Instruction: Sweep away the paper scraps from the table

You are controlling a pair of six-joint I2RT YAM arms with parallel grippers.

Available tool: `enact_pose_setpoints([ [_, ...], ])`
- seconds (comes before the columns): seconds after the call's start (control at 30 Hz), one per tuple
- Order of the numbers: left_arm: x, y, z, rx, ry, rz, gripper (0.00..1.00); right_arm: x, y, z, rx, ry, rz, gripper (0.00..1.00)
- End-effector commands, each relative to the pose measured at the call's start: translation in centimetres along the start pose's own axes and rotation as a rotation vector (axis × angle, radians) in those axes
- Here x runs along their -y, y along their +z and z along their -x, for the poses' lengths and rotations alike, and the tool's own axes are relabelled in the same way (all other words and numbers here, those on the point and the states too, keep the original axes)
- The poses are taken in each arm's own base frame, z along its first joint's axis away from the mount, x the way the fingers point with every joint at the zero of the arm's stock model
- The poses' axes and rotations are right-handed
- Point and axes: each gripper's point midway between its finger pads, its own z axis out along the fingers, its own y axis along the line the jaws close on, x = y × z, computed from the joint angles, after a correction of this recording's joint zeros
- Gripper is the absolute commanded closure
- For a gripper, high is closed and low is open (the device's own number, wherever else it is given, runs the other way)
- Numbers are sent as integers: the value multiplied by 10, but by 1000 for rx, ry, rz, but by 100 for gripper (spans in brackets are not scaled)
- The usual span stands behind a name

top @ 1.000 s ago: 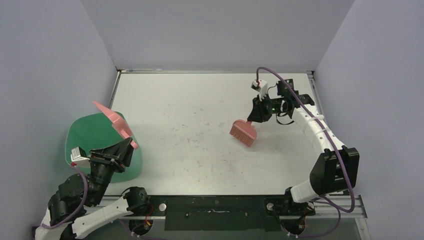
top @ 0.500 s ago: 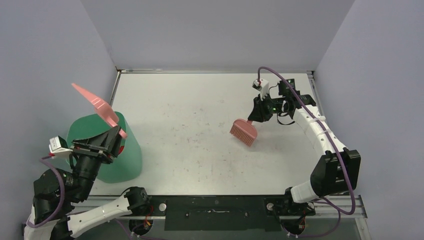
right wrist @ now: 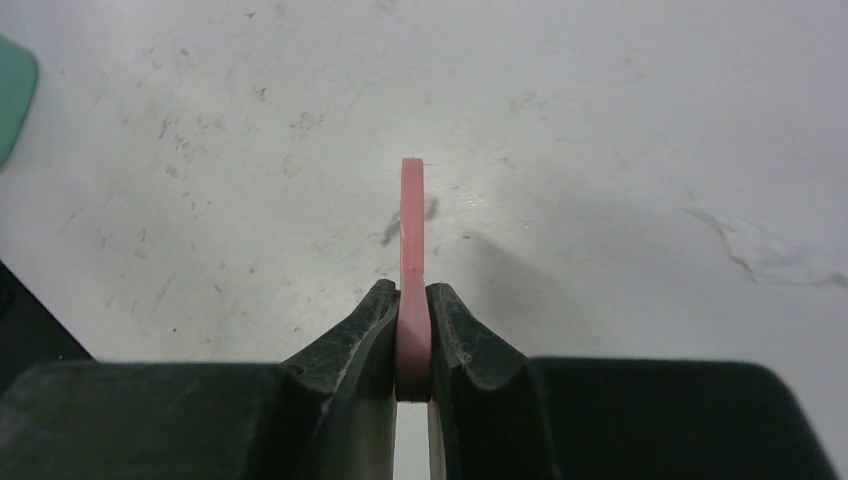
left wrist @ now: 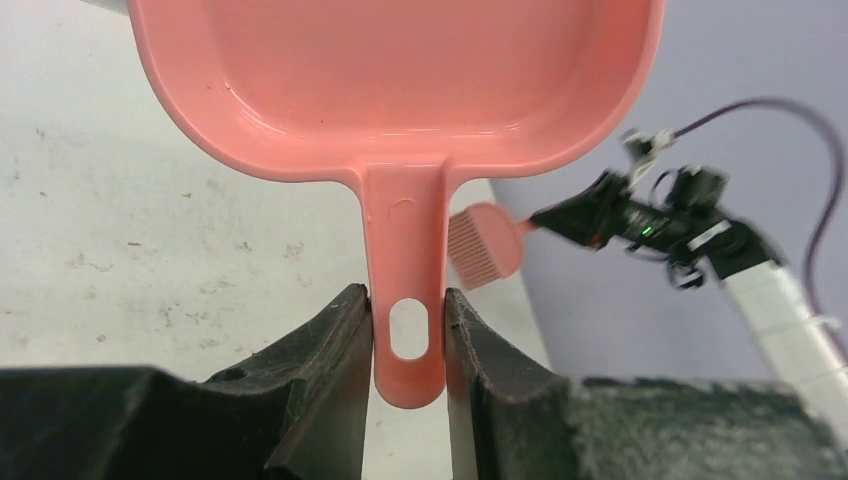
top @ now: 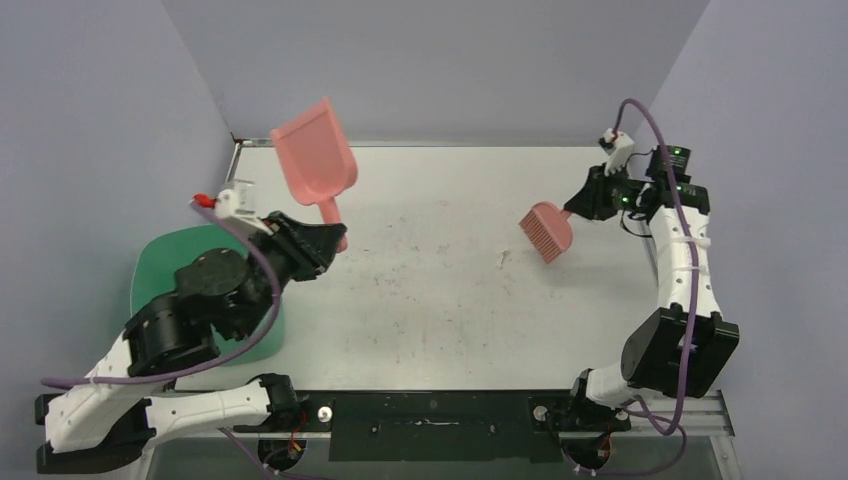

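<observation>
The left gripper should move down and back to let go of the dustpan, because the near middle of the table is below the gripper, to its right in the top view.
A paper scrap shows on the white table in the right wrist view. My left gripper is shut on the handle of the pink dustpan and holds it up in the air over the table's far left, pan end away from me. In the left wrist view the jaws pinch the handle end and the pan looks empty. My right gripper is shut on the handle of the pink hand brush, bristles down at the right of the table. The handle shows edge-on between my right gripper.
A mint-green bin stands on the table, at its left edge, partly hidden under my left arm. Grey walls close in the back and both sides. The table has scuff marks. The brush and right arm also show in the left wrist view.
My left arm has swung the dustpan from above the green bin up and right, over the table's far left. My right arm has carried the brush right and back.
</observation>
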Motion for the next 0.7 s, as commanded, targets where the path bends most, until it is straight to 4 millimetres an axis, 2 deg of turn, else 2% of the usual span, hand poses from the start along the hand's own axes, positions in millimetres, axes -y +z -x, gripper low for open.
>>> enact_pose_setpoints([
  [0.0,16,21,-53,-205,336,-45,100,29,-40,26,85,1,-50,95],
  [0.13,10,39,-103,-358,488,-34,100,82,-74,24,109,40,-255,95],
  [0.3,-13,47,-160,-568,666,3,100,131,-104,16,97,41,-466,95],
  [0.5,-59,53,-227,-822,848,74,100,179,-111,10,53,28,-618,95],
  [0.57,-69,52,-247,-904,876,80,100,197,-111,9,34,22,-659,95],
  [0.67,-78,50,-273,-1002,893,68,100,220,-109,17,18,-16,-713,95],
])
